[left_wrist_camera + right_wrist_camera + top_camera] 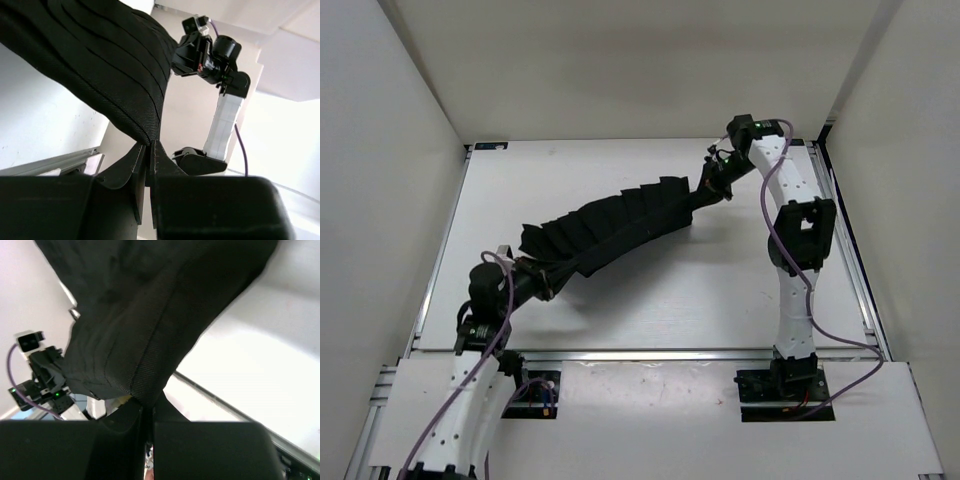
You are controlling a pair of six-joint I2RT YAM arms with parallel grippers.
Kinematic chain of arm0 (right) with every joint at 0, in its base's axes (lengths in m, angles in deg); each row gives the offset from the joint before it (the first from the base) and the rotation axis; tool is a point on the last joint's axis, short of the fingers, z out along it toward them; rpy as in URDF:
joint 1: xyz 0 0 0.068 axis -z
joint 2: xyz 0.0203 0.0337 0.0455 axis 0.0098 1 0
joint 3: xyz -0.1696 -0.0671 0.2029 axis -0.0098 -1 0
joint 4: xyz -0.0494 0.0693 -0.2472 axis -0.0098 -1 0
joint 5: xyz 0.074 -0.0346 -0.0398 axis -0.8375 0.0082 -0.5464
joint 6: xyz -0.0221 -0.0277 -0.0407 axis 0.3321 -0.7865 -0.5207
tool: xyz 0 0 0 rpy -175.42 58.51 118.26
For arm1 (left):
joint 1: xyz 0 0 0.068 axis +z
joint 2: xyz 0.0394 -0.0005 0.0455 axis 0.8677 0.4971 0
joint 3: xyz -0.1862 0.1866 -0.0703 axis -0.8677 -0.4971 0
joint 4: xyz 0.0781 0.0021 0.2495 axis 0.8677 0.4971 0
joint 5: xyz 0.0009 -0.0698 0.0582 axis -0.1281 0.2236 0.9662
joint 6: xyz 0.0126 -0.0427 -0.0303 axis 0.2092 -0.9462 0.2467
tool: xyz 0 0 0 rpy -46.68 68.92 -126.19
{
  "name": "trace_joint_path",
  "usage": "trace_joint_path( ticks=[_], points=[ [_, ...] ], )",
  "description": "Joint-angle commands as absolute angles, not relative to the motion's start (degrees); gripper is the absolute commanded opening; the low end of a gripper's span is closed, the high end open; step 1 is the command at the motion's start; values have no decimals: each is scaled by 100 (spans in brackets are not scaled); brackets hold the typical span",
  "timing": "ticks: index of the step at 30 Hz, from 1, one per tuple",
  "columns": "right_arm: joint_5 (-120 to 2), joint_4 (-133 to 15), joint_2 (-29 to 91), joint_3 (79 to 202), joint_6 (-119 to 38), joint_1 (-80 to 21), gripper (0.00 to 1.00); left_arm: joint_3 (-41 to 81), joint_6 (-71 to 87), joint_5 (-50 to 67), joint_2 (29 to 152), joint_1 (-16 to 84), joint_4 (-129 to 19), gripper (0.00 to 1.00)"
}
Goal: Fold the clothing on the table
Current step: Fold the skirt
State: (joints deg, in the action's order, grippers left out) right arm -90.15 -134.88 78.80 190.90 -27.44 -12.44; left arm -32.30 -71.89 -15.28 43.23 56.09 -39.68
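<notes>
The bare tabletop lies up and to my right gripper's right in the top view, so that gripper will move that way and release the garment's stretched end.
The clothing [620, 222], a black pleated garment, hangs stretched in the air over the white table [700, 290], held at both ends. My left gripper [542, 272] is shut on its lower left end; in the left wrist view the fabric [100, 65] runs up from my pinching jaws [149, 145]. At the upper right, my right gripper [712, 185] is shut on the other end, and the right wrist view shows the cloth [150, 315] bunched above my closed jaws [148, 407]. The pleat panels fan along the top edge.
White panels wall the table on the left, back and right. A metal rail [650, 354] runs along the near edge, in front of both arm bases [785, 390]. The garment casts a shadow on the table under its middle.
</notes>
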Motion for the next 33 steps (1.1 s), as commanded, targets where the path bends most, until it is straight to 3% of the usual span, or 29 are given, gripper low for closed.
trace_joint_path(
  ticks=[1, 5, 9, 11, 17, 26, 33],
  points=[
    [-7863, -12954, 7188, 18606, -2912, -1031, 0, -3329, -7204, -1467, 3566, 5633, -3073, 0],
    [-7713, -12665, 6259, 17533, -2877, -1128, 0, -3304, -7310, -1572, 2863, 5615, -2476, 0],
    [-7818, -11884, 5072, 15574, -2675, -1049, 0, -3163, -7239, -1652, 2476, 5623, -1800, 0],
    [-7827, -11637, 4571, 14487, -2561, -997, 0, -3076, -7231, -1740, 2405, 5554, -1624, 0],
    [-7783, -11477, 3163, 12840, -2517, -689, 0, -2532, -6801, -1977, 2422, 5562, -902, 0],
    [-7336, -12003, 2775, 13567, -2508, -513, 0, -1478, -6308, -2074, 3211, 5588, -700, 0],
    [-7537, -11716, 2414, 12839, -2429, -417, 0, -1062, -5956, -1977, 3522, 5413, -199, 0]
  ],
)
